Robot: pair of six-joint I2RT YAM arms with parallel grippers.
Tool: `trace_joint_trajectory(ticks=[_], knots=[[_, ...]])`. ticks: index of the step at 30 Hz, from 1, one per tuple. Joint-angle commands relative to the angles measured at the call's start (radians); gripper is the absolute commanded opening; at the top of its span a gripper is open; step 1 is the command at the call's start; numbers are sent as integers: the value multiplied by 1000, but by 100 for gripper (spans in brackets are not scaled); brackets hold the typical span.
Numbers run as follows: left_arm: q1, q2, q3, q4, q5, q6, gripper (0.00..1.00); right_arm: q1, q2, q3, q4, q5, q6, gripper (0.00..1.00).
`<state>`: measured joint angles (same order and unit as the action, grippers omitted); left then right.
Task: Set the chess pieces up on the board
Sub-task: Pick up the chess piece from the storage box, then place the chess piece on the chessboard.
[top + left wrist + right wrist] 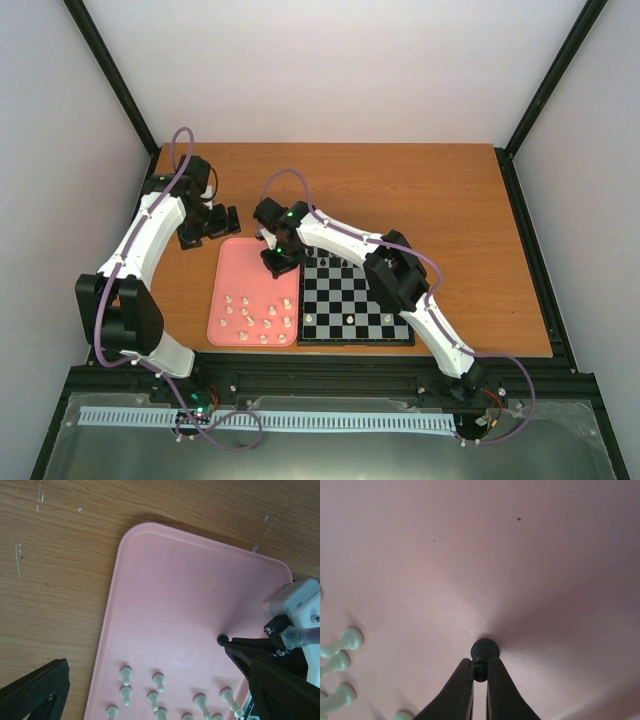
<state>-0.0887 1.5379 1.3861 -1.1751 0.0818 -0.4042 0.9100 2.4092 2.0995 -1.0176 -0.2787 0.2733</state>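
Observation:
The black piece goes up with my right gripper next, over the board's far rows, to its right in the top view, and then down for release.
My right gripper (480, 667) is shut on a small black chess piece (485, 650) at the pink tray's (470, 555) floor; whether the piece still touches the tray I cannot tell. In the left wrist view the same black piece (222, 640) shows at the tip of the right gripper's fingers (245, 652). Several cream-white chess pieces (158, 680) lie in the tray's near half. The board (372, 296) lies right of the tray, with a few pieces standing on it (350, 316). My left gripper (205, 228) hangs open with nothing in it, beyond the tray's far left corner.
The pink tray (228, 262) lies against the board's left edge on the wooden table (420, 190). My right arm (350, 240) reaches across the board's far left corner. Black frame posts stand at the table's back corners.

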Motion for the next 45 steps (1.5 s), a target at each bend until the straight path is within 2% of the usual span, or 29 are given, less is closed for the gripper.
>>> trace_joint_trajectory(ticks=[1, 7, 15, 23, 29, 37, 45], knots=[[8, -5, 3, -2, -4, 5, 100, 9, 12, 18, -20, 12, -4, 3], [8, -9, 4, -4, -7, 5, 100, 1, -60, 28, -34, 73, 0, 3], [8, -11, -5, 6, -4, 5, 100, -71, -249, -16, -76, 122, 27, 3], [8, -12, -2, 9, 9, 10, 100, -245, -508, -326, -79, 190, 27, 3], [8, 2, 9, 10, 13, 13, 100, -383, -630, -556, -60, 197, 5, 3], [8, 4, 22, 2, 13, 11, 100, -444, -648, -715, -3, 177, 4, 3], [8, 4, 30, -14, 9, 10, 100, -464, -605, -739, 10, 186, -13, 3]])
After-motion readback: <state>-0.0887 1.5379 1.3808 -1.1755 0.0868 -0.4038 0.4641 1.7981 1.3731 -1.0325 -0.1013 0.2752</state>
